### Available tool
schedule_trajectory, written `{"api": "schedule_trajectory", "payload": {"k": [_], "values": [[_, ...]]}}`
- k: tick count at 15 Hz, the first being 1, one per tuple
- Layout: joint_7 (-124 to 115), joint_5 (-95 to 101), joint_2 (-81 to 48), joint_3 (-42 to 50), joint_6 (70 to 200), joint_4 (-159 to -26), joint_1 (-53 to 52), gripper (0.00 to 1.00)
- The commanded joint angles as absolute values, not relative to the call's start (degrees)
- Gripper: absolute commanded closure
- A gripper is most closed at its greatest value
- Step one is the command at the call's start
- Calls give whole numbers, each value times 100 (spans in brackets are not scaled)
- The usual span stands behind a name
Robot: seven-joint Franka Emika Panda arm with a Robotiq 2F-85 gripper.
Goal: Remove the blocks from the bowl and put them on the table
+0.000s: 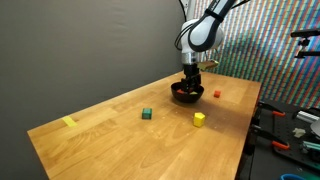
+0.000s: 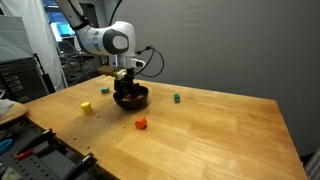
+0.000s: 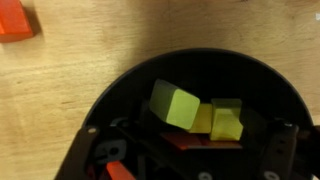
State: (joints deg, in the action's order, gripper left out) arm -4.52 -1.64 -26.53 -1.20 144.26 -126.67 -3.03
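The robot's gripper will next move slightly outward to straddle the tilted yellow-green block [image 3: 175, 104], which is off-centre toward the side of the red-orange block.
The black bowl [image 1: 187, 96] [image 2: 133, 100] stands on the wood table [image 1: 110, 140] [image 2: 220, 135]. My gripper [image 1: 190, 82] [image 2: 127, 88] reaches down into it. In the wrist view the bowl [image 3: 130, 85] holds a yellow-green block [image 3: 175, 105], a second yellow-green block [image 3: 228, 122], a yellow one [image 3: 202, 118] between them and a red one [image 3: 190, 140] underneath. My gripper [image 3: 190, 150] is open, with its fingers on either side of these blocks. On the table lie two green blocks [image 1: 147, 114] [image 2: 177, 98], a yellow block [image 1: 199, 118] [image 2: 86, 106] and a red-orange block [image 1: 217, 94] [image 2: 141, 123] [image 3: 15, 20].
A flat yellow tape strip [image 1: 69, 122] lies near one table end. Tools and clutter sit on a bench beside the table [image 1: 285, 130] [image 2: 30, 150]. A grey wall [image 1: 80, 40] backs the table.
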Motion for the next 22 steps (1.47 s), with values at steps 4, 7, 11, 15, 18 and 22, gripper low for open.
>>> {"api": "schedule_trajectory", "payload": {"k": [4,7,11,15,18,22], "values": [[-334,-212,-2816,-157,14366,-12380,-238,53],[-436,-111,-2654,-75,14271,-12411,-281,78],[-491,-54,-2231,-27,14380,-12576,-303,85],[-607,119,-1633,6,14980,-12678,-401,84],[-770,423,-1676,-16,15403,-12228,-566,84],[-635,559,-2427,-193,15240,-11115,-790,84]]}}
